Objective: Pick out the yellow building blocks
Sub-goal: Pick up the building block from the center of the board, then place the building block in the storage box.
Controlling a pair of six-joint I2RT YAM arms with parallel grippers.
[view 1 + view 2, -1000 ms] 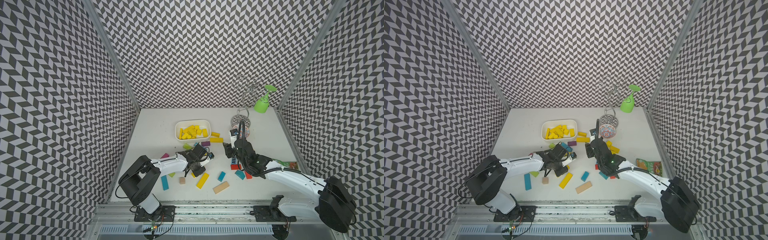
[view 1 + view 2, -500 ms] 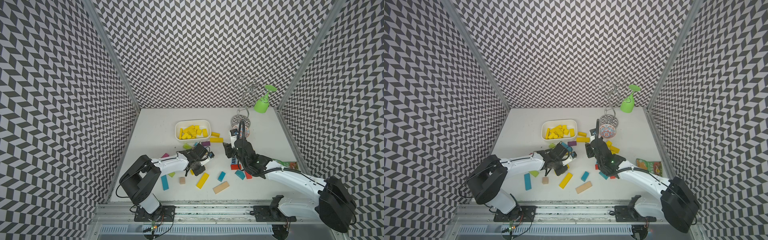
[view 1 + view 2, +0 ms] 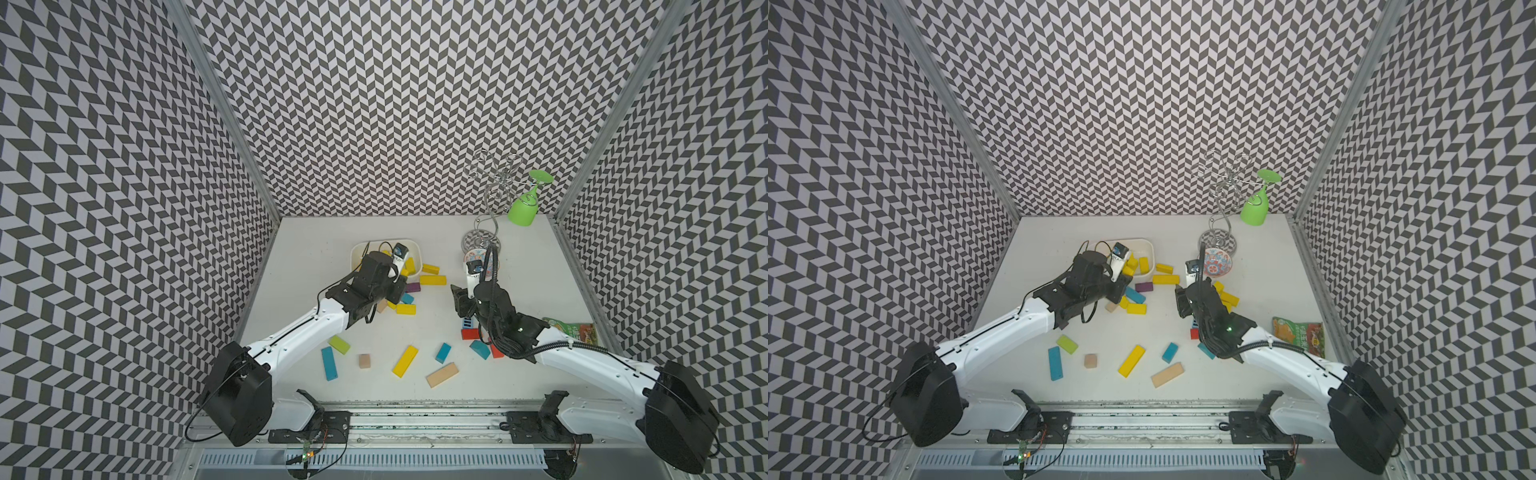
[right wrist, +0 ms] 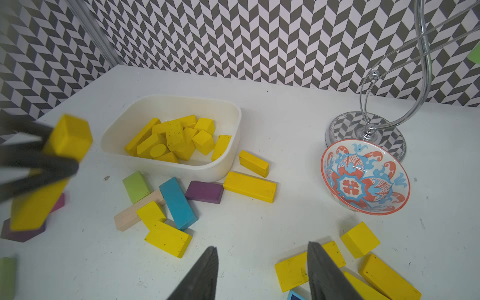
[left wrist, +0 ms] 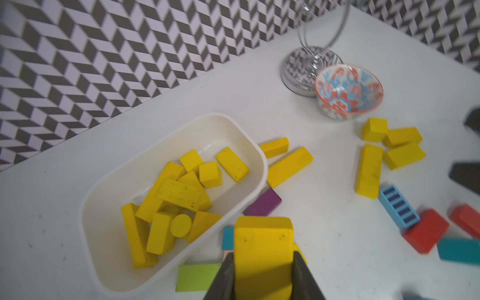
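Note:
My left gripper should next take the block outward over the pile in the white tray (image 3: 417,253) below, move down and let it go, because that tray holds only yellow blocks.
My left gripper (image 5: 263,262) is shut on a yellow building block (image 5: 263,249), held above the table just in front of the white tray (image 5: 262,166). In the right wrist view the held block (image 4: 70,137) hangs lifted off the table. Several yellow blocks (image 5: 181,192) lie in the tray (image 3: 417,253). More yellow ones lie on the table: a long bar (image 3: 432,279), a short brick (image 3: 406,308), a front bar (image 3: 405,360) and a cluster (image 3: 1227,297) beside my right gripper (image 4: 261,246). That gripper stands open and empty above bare table (image 3: 459,299).
A patterned bowl (image 3: 1219,264), a chrome stand (image 3: 492,208) with a green cup (image 3: 521,212) and a snack packet (image 3: 575,332) sit on the right. Teal (image 3: 328,363), lime (image 3: 339,345), purple (image 3: 412,286), red (image 3: 469,333) and plain wooden (image 3: 442,375) blocks are scattered about.
My left gripper has closed on a yellow block, lifted it and moved back toward the tray. The right arm has moved slightly to the right.

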